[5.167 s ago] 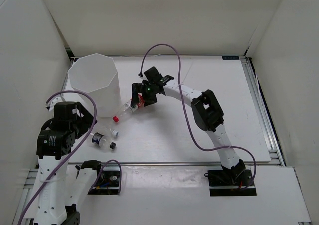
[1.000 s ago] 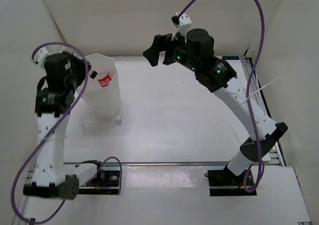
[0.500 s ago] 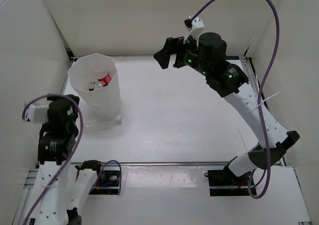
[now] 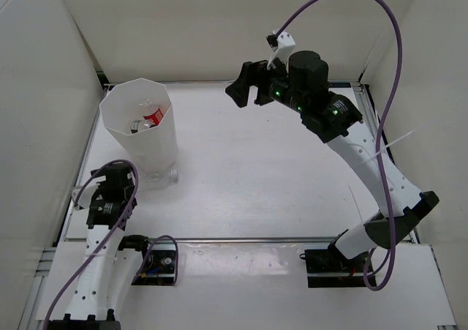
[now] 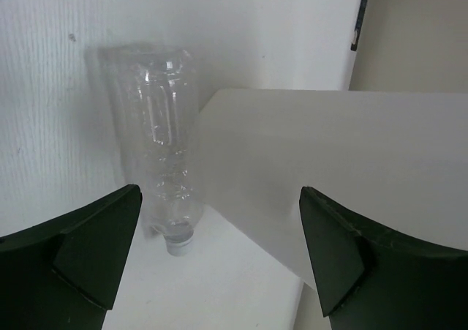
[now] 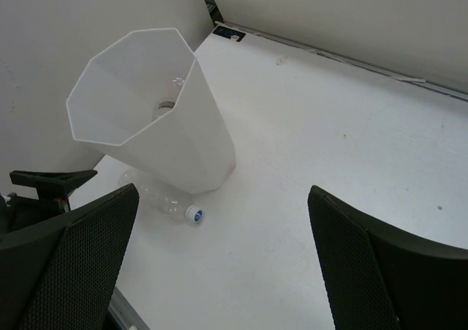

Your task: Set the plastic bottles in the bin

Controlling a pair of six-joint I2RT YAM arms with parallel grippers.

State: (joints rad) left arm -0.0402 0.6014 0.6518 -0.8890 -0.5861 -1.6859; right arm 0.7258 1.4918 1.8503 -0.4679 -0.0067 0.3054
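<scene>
The clear bottle is off-centre between my fingers, so my left gripper will go down and to the left in its wrist view, onto the bottle's bottom end (image 5: 161, 77).
The bin (image 4: 139, 143) stands at the far left of the table. Inside it I see a red-labelled bottle (image 4: 152, 116) and a black-capped one (image 4: 135, 127). One clear bottle (image 4: 146, 178) lies on the table against the bin's near base, with its white cap (image 4: 174, 174) pointing right. My left gripper (image 4: 111, 187) is low beside it, open and empty. In the left wrist view the bottle (image 5: 162, 154) lies ahead between the fingers, left of the bin wall (image 5: 329, 169). My right gripper (image 4: 243, 87) is open and empty, raised high at the back. Its view shows the bin (image 6: 157, 125) and the bottle (image 6: 157, 197).
White walls enclose the table on the left, back and right. The left wall is close behind the bin and my left arm. A metal rail (image 4: 256, 240) runs along the near edge. My left arm shows in the right wrist view (image 6: 44, 182).
My left arm held a black-capped bottle over the bin, let it go inside, and has come down low by the bottle on the table. My right arm has risen high.
</scene>
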